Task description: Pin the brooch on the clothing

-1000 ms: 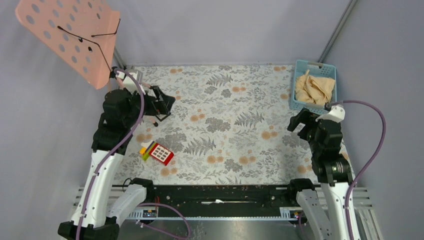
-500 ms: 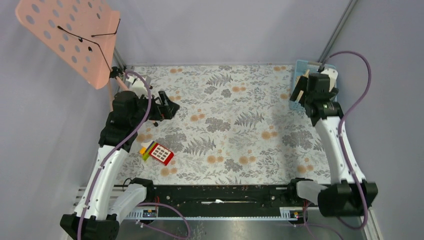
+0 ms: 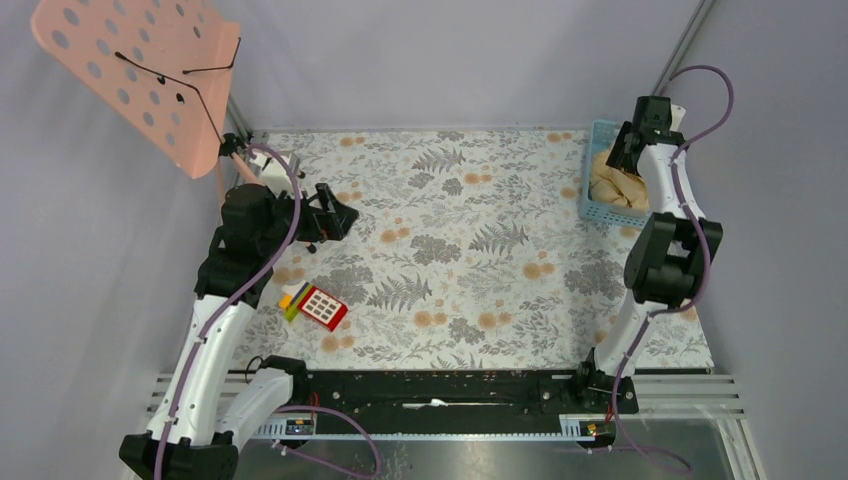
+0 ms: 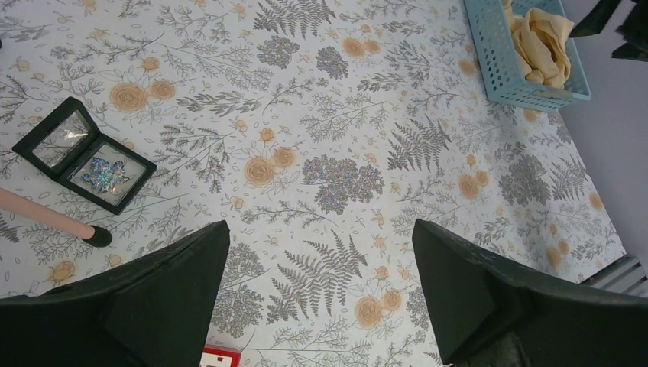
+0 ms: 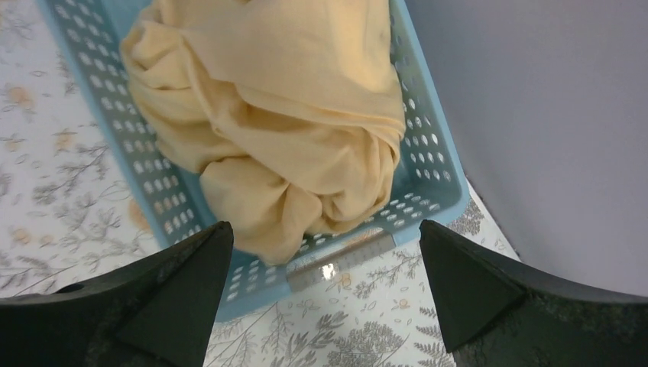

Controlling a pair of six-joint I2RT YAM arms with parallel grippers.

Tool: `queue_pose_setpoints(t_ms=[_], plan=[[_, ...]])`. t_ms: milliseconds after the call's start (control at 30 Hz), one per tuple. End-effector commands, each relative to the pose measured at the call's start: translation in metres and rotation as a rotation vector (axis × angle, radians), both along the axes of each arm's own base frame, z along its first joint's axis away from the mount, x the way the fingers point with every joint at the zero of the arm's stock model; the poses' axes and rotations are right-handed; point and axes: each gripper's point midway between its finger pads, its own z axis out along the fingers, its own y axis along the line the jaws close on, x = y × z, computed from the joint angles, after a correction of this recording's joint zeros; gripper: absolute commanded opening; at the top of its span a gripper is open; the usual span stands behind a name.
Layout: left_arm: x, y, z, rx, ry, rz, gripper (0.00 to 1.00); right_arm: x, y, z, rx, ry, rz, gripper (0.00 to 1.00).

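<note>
The right gripper lowers its open fingers past the blue basket's rim next and closes on the clothing's upper fold, down inside the blue basket (image 5: 428, 191).
The brooch (image 4: 105, 174), a small silvery grey-blue flower shape, lies in an open black box (image 4: 53, 138) on the flowered cloth, at the left of the left wrist view. The top view does not show it. My left gripper (image 4: 319, 225) is open and empty above the cloth, to the right of the box; it also shows in the top view (image 3: 343, 215). The clothing (image 5: 275, 99), pale yellow, is bunched in a blue basket (image 5: 428, 191) at the far right (image 3: 612, 178). My right gripper (image 5: 325, 225) is open and empty above the basket's rim (image 3: 622, 155).
A red keypad toy (image 3: 322, 306) with coloured sticks lies at the near left, also at the bottom edge of the left wrist view (image 4: 221, 356). A pink perforated board (image 3: 130, 70) on a stand rises at the far left; its pink rod (image 4: 46, 214) ends beside the box.
My right arm has swung from the near right of the table up and back until its gripper is over the blue basket. My left gripper has shifted only slightly.
</note>
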Motion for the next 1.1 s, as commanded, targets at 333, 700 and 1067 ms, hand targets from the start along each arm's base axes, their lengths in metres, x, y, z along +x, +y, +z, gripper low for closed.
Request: queue_pose_setpoints(t_ms=[333, 700, 1067], plan=[[0.004, -0.012, 0.007, -0.032, -0.016, -0.08, 0.99, 0.02, -0.022, -0.086, 0.072, 0.37, 0.096, 1.0], [0.009, -0.005, 0.003, -0.037, 0.005, -0.062, 0.99, 0.034, -0.021, -0.11, 0.145, 0.423, 0.122, 0.6], [0.01, -0.005, 0.0, -0.038, 0.012, -0.062, 0.99, 0.029, -0.012, 0.016, 0.116, 0.107, 0.085, 0.0]])
